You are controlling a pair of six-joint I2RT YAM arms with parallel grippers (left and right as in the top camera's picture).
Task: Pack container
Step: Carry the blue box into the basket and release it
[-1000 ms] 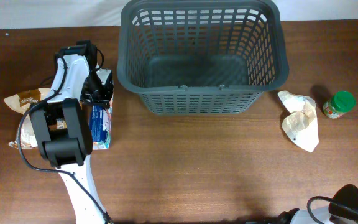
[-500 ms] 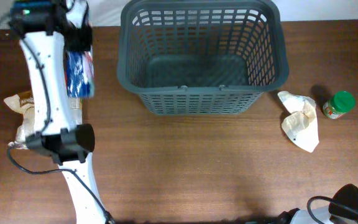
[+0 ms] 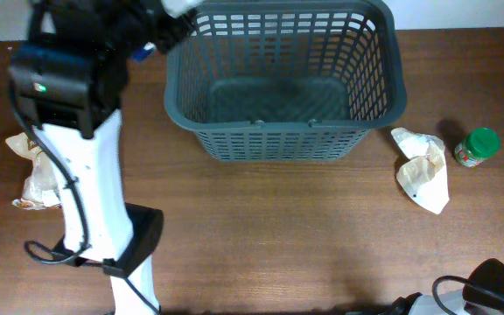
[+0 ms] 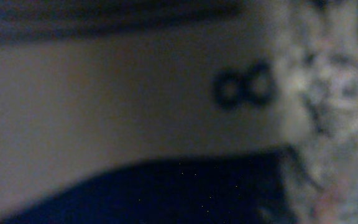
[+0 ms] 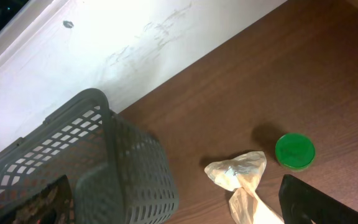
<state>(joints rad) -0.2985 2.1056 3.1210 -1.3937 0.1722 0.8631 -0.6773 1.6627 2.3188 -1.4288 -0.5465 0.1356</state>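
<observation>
The robot will move its left gripper to the right in the overhead view and down and let go of the packet, because the basket's empty bottom is below the gripper on that side.
The large dark grey basket (image 3: 175,92) stands at the back middle of the table and looks empty inside. It also shows in the right wrist view (image 5: 126,165). My left arm is raised high at the back left. Its gripper (image 3: 157,31) is by the basket's left corner, above the rim, shut on a blue and white packet (image 3: 143,51). That packet fills the blurred left wrist view (image 4: 135,112). My right gripper (image 5: 173,193) is open and empty, held high over the table's front right.
Brown food packets (image 3: 31,175) lie at the left edge beside the left arm. A crumpled cream bag (image 3: 423,168) and a small green-lidded jar (image 3: 478,146) sit right of the basket, and both show in the right wrist view (image 5: 238,177) (image 5: 294,150). A white wall runs behind the table.
My left arm lifted the blue and white packet off the table, then swung it up and right toward the basket's left corner. The right arm has not moved.
</observation>
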